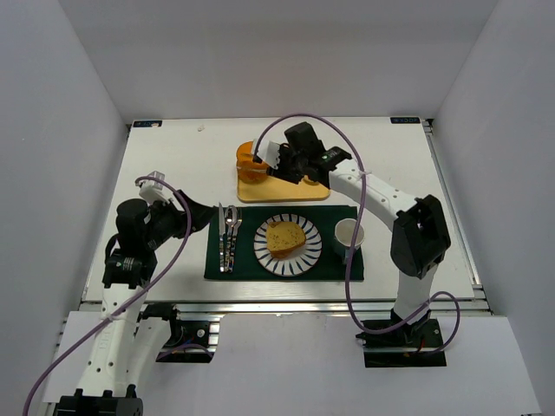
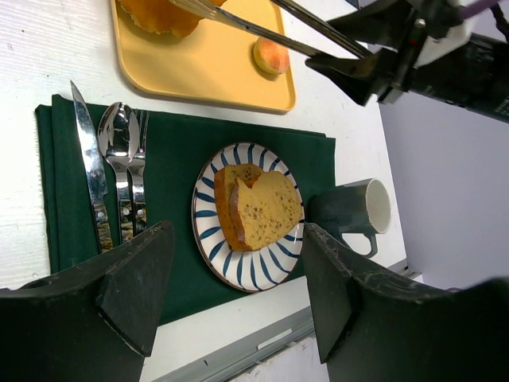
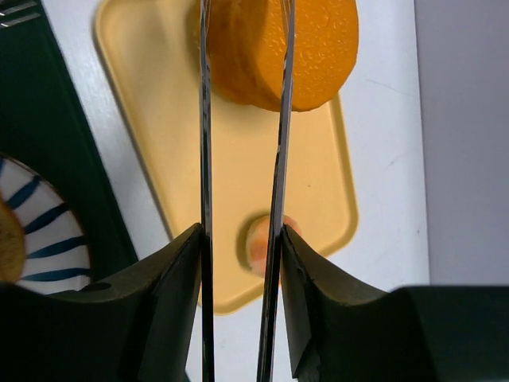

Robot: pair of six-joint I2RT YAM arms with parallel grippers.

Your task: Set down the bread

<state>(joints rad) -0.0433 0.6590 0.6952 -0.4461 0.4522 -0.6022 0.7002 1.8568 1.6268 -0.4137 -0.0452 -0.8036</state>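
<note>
The round orange bun-like piece lies below my right gripper, between the spread ends of the tongs, so I need to lower the tongs a little and close them around it.
The bread (image 1: 284,237) (image 2: 266,211) lies on the blue-striped plate (image 1: 313,247) (image 2: 238,274); it looks like two tan slices overlapping. My right gripper (image 1: 290,160) (image 3: 242,263) is open around a pair of metal tongs (image 3: 205,119) (image 2: 262,30). The tong tips straddle a round orange bun-like piece (image 3: 318,56) (image 1: 251,160) at the far end of the yellow tray (image 1: 286,191) (image 3: 151,95). My left gripper (image 1: 195,217) (image 2: 238,318) hangs open and holds nothing, above the table, just left of the cutlery.
A small orange-pink ball (image 2: 271,56) (image 3: 258,243) sits on the tray's near right corner. A knife, spoon and fork (image 1: 228,238) (image 2: 119,175) lie on the dark green placemat (image 1: 334,269) left of the plate. A grey cup (image 1: 349,234) (image 2: 358,211) stands to its right.
</note>
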